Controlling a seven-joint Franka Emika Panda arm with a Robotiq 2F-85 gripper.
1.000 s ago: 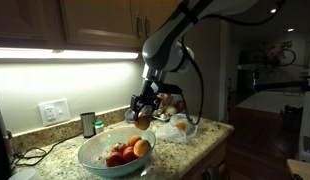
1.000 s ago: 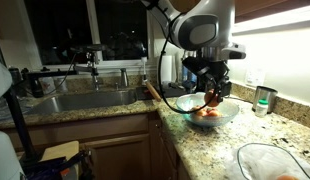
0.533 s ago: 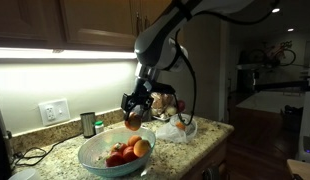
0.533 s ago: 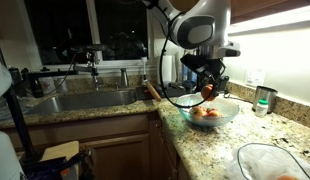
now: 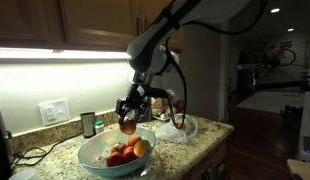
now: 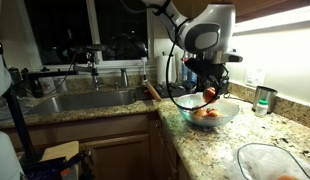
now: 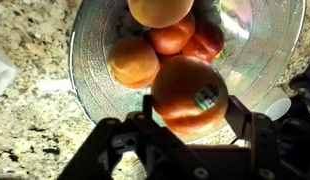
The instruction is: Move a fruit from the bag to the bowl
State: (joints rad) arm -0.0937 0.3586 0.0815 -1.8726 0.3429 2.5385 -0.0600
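Observation:
My gripper lowers slightly and shifts toward the bowl's bare side [image 5: 97, 150] next, then opens to release the orange fruit, since the other fruits crowd the opposite side.
My gripper [image 5: 128, 121] is shut on an orange fruit [image 5: 128, 126] with a small sticker and holds it just above the bowl [image 5: 95, 160], a wide pale blue-green bowl with several orange and red fruits in it. In the wrist view the held fruit [image 7: 190, 95] sits between the fingers [image 7: 145, 110] over the inside of the bowl [image 7: 83, 60]. The gripper [image 6: 210, 93] also shows over the bowl [image 6: 190, 117] in an exterior view. The bag [image 5: 179, 127], small, clear and crinkly, lies on the counter beside the bowl, behind the arm.
A small dark jar [image 5: 88, 124] and a wall outlet [image 5: 53, 111] stand behind the bowl. A sink [image 6: 80, 100] with a faucet lies further along the granite counter. A clear round dish [image 6: 270, 160] sits at the counter's near end. Cabinets hang overhead.
My gripper has carried the fruit sideways a little way over the bowl. Bowl and bag have not moved.

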